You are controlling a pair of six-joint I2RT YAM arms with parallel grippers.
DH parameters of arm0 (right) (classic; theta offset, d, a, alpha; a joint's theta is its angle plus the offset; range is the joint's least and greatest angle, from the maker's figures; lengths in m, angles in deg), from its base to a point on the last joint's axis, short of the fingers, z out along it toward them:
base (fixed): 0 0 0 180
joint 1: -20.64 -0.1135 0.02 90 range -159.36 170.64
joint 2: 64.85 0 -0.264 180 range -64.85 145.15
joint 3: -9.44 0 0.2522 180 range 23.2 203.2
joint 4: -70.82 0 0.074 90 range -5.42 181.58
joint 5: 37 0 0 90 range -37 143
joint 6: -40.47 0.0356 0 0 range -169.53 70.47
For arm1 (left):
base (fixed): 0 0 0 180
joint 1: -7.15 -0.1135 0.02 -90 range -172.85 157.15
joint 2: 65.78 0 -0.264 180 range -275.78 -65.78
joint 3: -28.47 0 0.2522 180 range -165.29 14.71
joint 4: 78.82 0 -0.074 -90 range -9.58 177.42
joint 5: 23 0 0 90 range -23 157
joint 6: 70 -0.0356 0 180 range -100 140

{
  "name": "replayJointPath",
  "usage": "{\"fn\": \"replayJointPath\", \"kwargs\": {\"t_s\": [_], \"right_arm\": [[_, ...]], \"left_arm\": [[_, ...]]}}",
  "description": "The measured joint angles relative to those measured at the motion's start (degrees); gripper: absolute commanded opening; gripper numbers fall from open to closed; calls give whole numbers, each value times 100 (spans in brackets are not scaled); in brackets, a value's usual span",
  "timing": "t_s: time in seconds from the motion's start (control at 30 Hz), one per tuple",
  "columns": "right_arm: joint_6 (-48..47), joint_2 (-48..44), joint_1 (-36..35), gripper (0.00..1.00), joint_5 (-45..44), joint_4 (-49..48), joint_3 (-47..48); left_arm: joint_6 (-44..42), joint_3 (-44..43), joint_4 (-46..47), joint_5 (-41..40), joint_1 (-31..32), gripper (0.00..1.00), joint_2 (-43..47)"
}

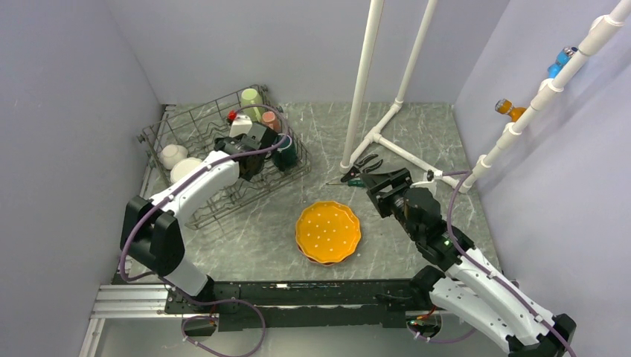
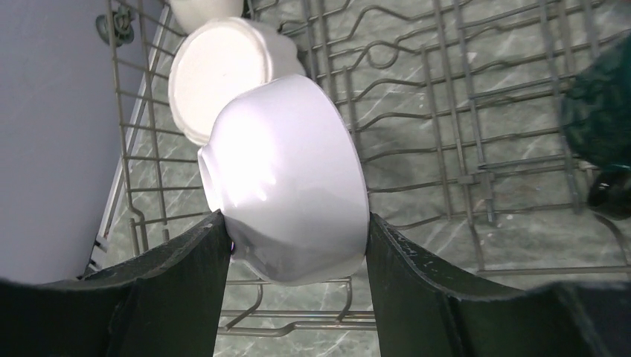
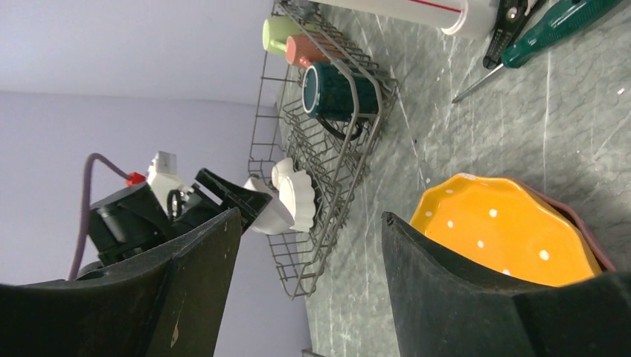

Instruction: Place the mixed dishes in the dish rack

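Observation:
I will next lower my left gripper and draw it back to the rack's near corner. I will release the plain white bowl (image 2: 286, 175) there, where the wires beside the scalloped bowl are empty.
My left gripper (image 2: 294, 223) is shut on the plain white bowl (image 2: 286, 175), one finger on each side of it, tilted on its side over the wires of the dish rack (image 1: 199, 128). Just beyond it the scalloped bowl (image 2: 223, 74) lies upside down on the rack. The pale green mug (image 1: 251, 98), pink mug (image 1: 271, 120) and dark teal mug (image 1: 285, 152) sit along the rack's right side. Orange white-dotted plates (image 1: 328, 232) lie stacked on the table. My right gripper (image 1: 387, 177) hovers open beyond them, nothing between its fingers (image 3: 201, 282).
Black-handled pliers (image 1: 364, 165) and a green screwdriver (image 1: 350, 182) lie just past the right gripper, by the foot of white PVC pipes (image 1: 361, 89). More pipe runs up the right wall. Grey walls close in the table on three sides; the rack stands against the left wall.

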Motion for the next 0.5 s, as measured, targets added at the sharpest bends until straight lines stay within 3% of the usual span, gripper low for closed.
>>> {"fn": "replayJointPath", "kwargs": {"t_s": [0.2,0.5], "right_arm": [[-295,-221,15,70,-146,59,-17],[-732,-487,22,70,-313,107,-251]], "left_arm": [[52,280,-251,238,-422,0,142],[-72,1189,-306,437,-562,0,409]]}}
